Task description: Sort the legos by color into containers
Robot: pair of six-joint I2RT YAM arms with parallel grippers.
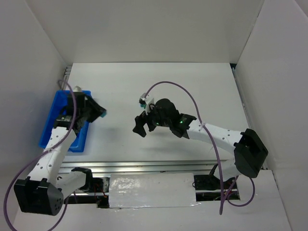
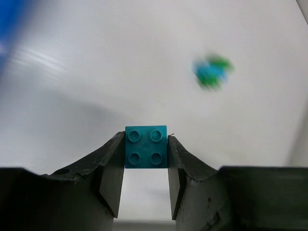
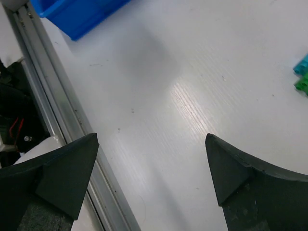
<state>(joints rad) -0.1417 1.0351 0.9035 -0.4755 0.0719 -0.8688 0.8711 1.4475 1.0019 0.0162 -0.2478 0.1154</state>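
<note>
I should next move my left gripper to the left in the top view and back, over the blue tray's near end (image 1: pixel 77 143), because its teal lego hangs outside the tray.
My left gripper (image 1: pixel 101 114) is shut on a teal four-stud lego (image 2: pixel 146 153), pinched by its sides at the fingertips (image 2: pixel 146 140) above the white table. It hangs just right of the long blue tray of containers (image 1: pixel 52 126), which my left arm partly covers. Farther off, a teal and a green lego (image 2: pixel 211 72) lie blurred together on the table. They also show beside my right wrist (image 1: pixel 143 101) and at the right wrist view's right edge, the teal lego (image 3: pixel 302 64) above the green lego (image 3: pixel 303 84). My right gripper (image 1: pixel 140 126) (image 3: pixel 151 139) is open over bare table, holding nothing.
An aluminium rail (image 3: pixel 62 113) runs along the table's near edge (image 1: pixel 144 166). White walls enclose the table on the left, back and right. A corner of the blue tray (image 3: pixel 77 17) shows at the top left of the right wrist view.
</note>
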